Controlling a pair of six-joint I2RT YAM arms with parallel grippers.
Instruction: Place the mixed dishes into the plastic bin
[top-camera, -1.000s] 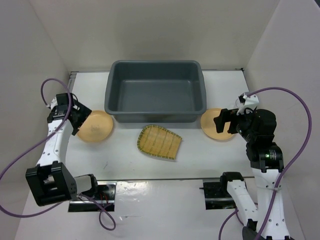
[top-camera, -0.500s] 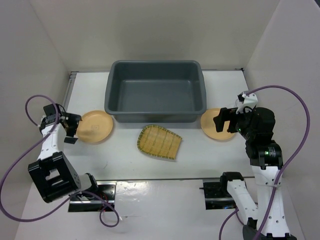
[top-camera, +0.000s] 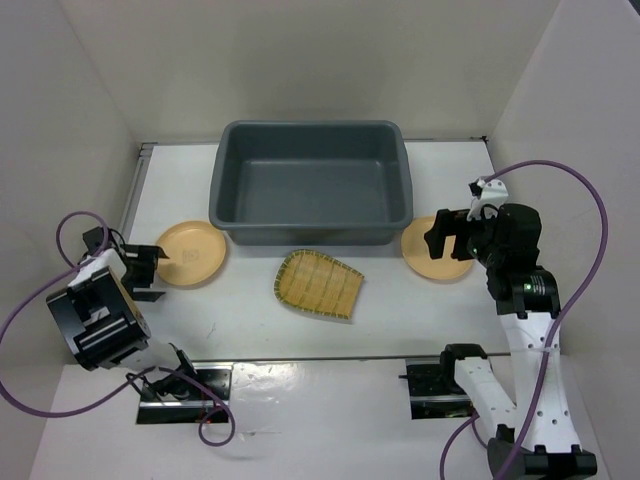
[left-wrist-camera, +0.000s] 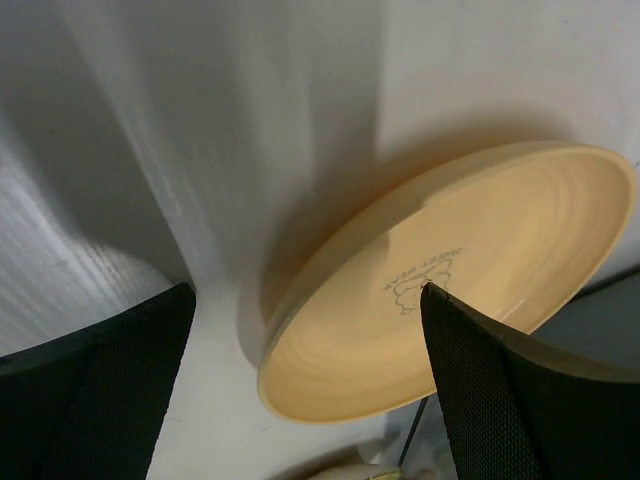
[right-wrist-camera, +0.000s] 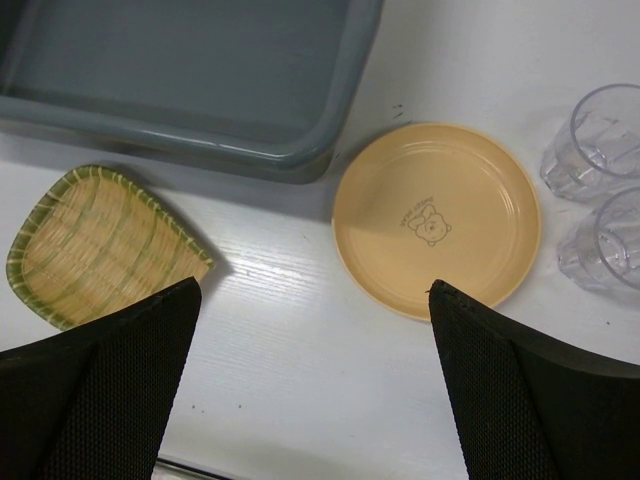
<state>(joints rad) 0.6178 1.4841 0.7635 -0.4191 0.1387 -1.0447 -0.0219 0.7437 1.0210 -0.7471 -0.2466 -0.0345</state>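
The tan-orange plate's rim is to the right in the top view, facing my left gripper's open fingers, so that gripper needs to slide that way and close.
The dark grey plastic bin stands at the back centre with nothing in it. One tan-orange plate lies left of the bin. My left gripper is open, low at that plate's left rim. In the left wrist view the plate fills the space just ahead of the left gripper. A second plate lies right of the bin, and my right gripper hovers open above it. The yellow ribbed tray lies in front of the bin. The right wrist view shows the plate, tray and bin rim beyond the open right gripper.
Two clear plastic cups stand just right of the right plate; the right arm hides them in the top view. White walls close in the table on the left, back and right. A metal strip runs along the near edge.
The left arm has folded back toward its base, carrying its gripper nearer and lower, to the left plate's left rim. The right gripper has shifted slightly. The dishes have not moved.
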